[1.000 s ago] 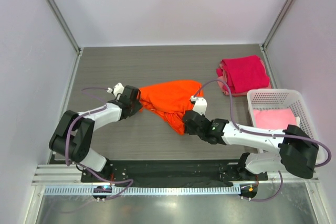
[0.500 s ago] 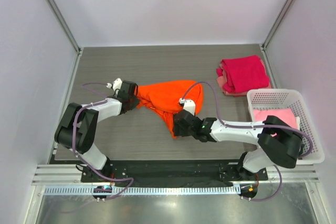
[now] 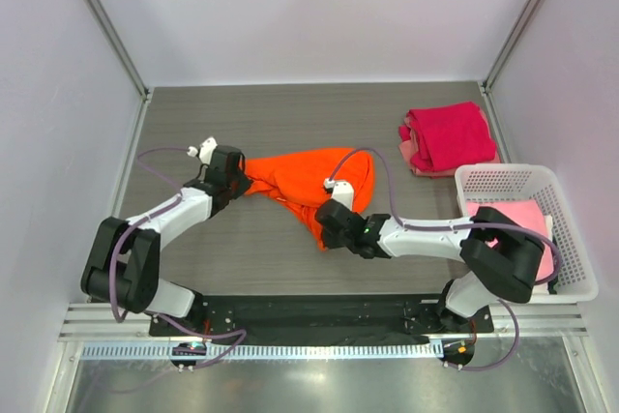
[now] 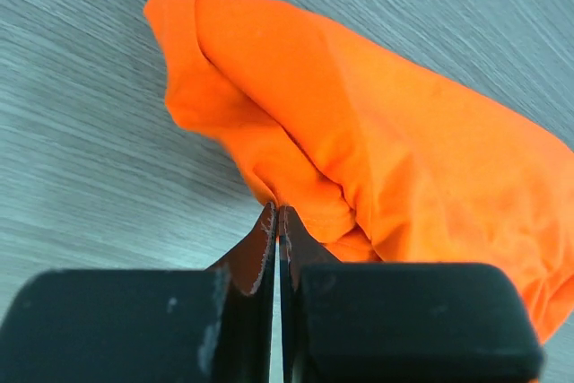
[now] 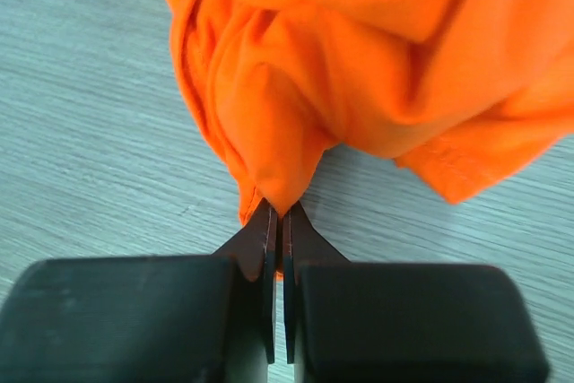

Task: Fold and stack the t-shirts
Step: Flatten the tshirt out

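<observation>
I should next lift my right gripper outward, then lower and let go of the cloth while still well above the tabletop beside the magenta-red t-shirt, since that spot is outward of my gripper.
A bright orange t-shirt [image 3: 314, 181] lies crumpled in the middle of the table. My left gripper [image 3: 246, 184] is shut on its left end; in the left wrist view the fingertips [image 4: 276, 208] pinch a fold of the orange cloth [image 4: 377, 141]. At the shirt's near lower tip, my right gripper [image 3: 324, 236] is shut on a point of orange fabric [image 5: 359, 60], which is caught between the closed jaws [image 5: 276, 210]. A folded magenta-red t-shirt [image 3: 447, 134] rests on a pale pink one [image 3: 412, 159] at the back right.
A white lattice basket [image 3: 503, 178] stands at the right edge with a pale pink t-shirt [image 3: 508, 220] inside. Grey walls and metal posts enclose the table. The arm bases sit on a black rail at the near edge.
Both grippers have closed on the orange t-shirt. The right gripper slid left to the shirt's lower tip. The left gripper shifted slightly left, pulling its end with it.
</observation>
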